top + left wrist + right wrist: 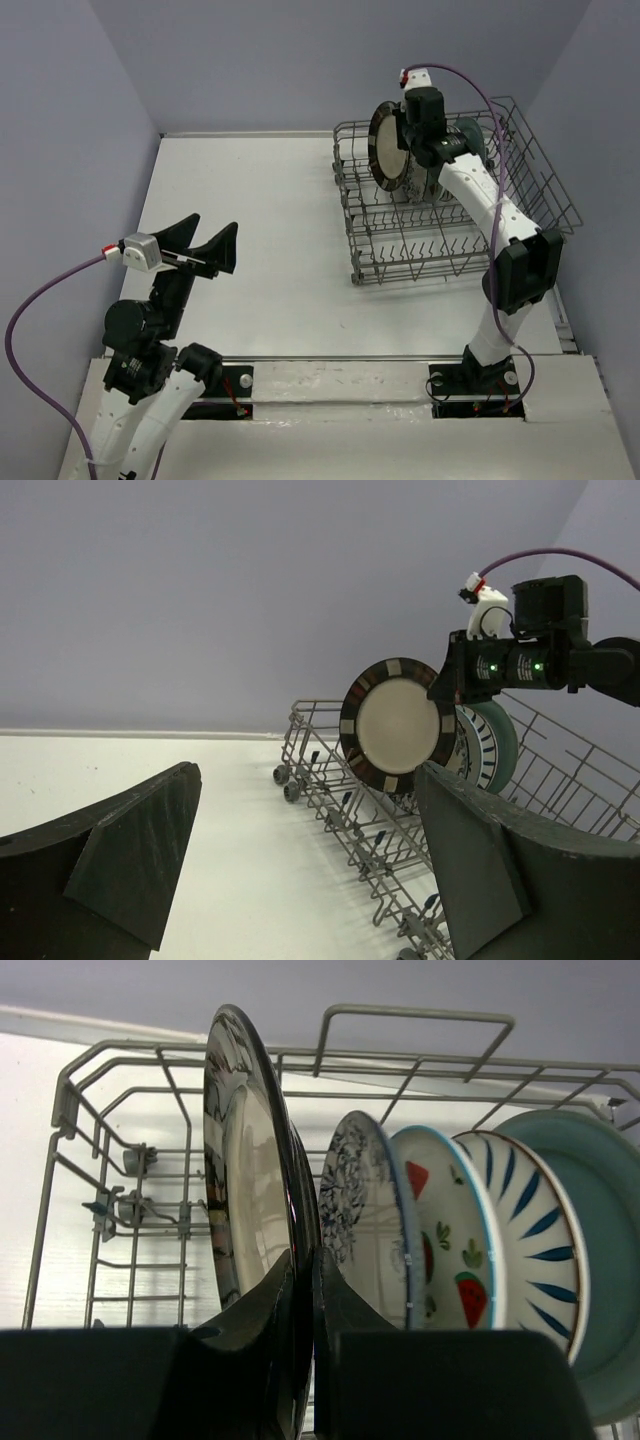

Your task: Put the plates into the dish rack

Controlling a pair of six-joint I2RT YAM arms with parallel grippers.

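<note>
Next, the right gripper lowers, away from the floral plate, since the dark shiny plate still sits higher, and then releases the dark shiny plate's rim (401,137) (298,1258).
The wire dish rack (452,268) stands at the far right of the table. My right gripper (414,140) is shut on the rim of the cream plate with a dark, tan-blocked rim (388,155) and holds it upright at the rack's far left end. In the right wrist view the fingers (270,1300) pinch this plate (245,1160); its lower edge is hidden. To its right, on edge in the rack (420,1010), stand the floral plate (355,1200), the fruit plate (440,1230), the striped plate (525,1220) and the teal plate (600,1220). My left gripper (212,224) is open and empty, far left of the rack.
The left wrist view shows the rack (340,810), the held plate (395,725), and the right gripper (455,685) above and beyond my open left gripper's (305,780) right-hand finger. White tabletop (270,200) lies left of the rack. Grey walls close the back and sides.
</note>
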